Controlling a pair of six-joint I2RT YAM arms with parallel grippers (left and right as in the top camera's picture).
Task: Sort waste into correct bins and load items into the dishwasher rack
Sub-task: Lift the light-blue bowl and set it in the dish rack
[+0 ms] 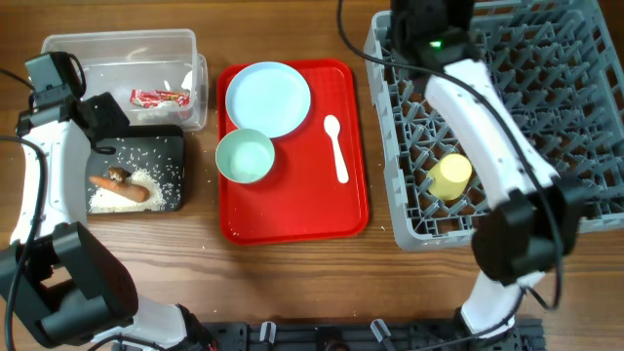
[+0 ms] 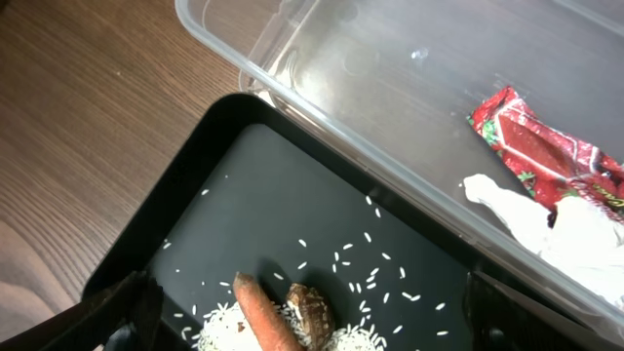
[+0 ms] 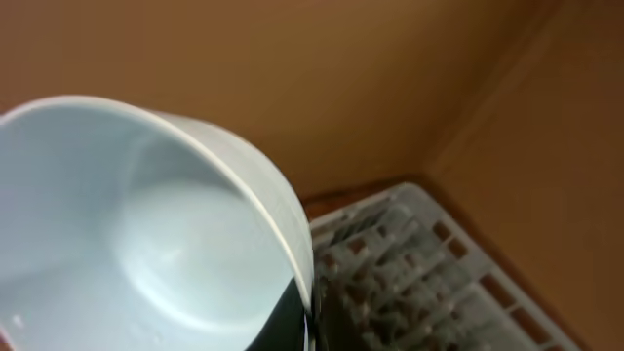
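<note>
My right gripper holds the rim. It will go down and tilt next, then let the rim go at the rack's far corner by the red serving tray below it, clear of the cup [image 1: 450, 176].
My left gripper [image 2: 312, 331] is open and empty, low over the black tray [image 2: 253, 185], and also shows in the overhead view [image 1: 102, 122]. Between its fingers lie the orange stick [image 2: 268, 317], the brown lump [image 2: 312, 312] and rice grains [image 2: 356, 258]. The red-and-white wrapper [image 2: 536, 146] lies in the clear tub [image 2: 390, 78]. My right gripper [image 3: 292, 322] is shut on the rim of the light blue bowl [image 3: 117, 224], held above the far left corner of the dishwasher rack [image 1: 507, 117]. The yellow cup [image 1: 450, 176] sits in the rack.
The red serving tray [image 1: 292, 229] in the middle carries the light blue plate [image 1: 268, 97], the pale green bowl [image 1: 245, 156] and the white spoon [image 1: 335, 146]. My right arm [image 1: 487, 117] stretches over the rack's left side.
</note>
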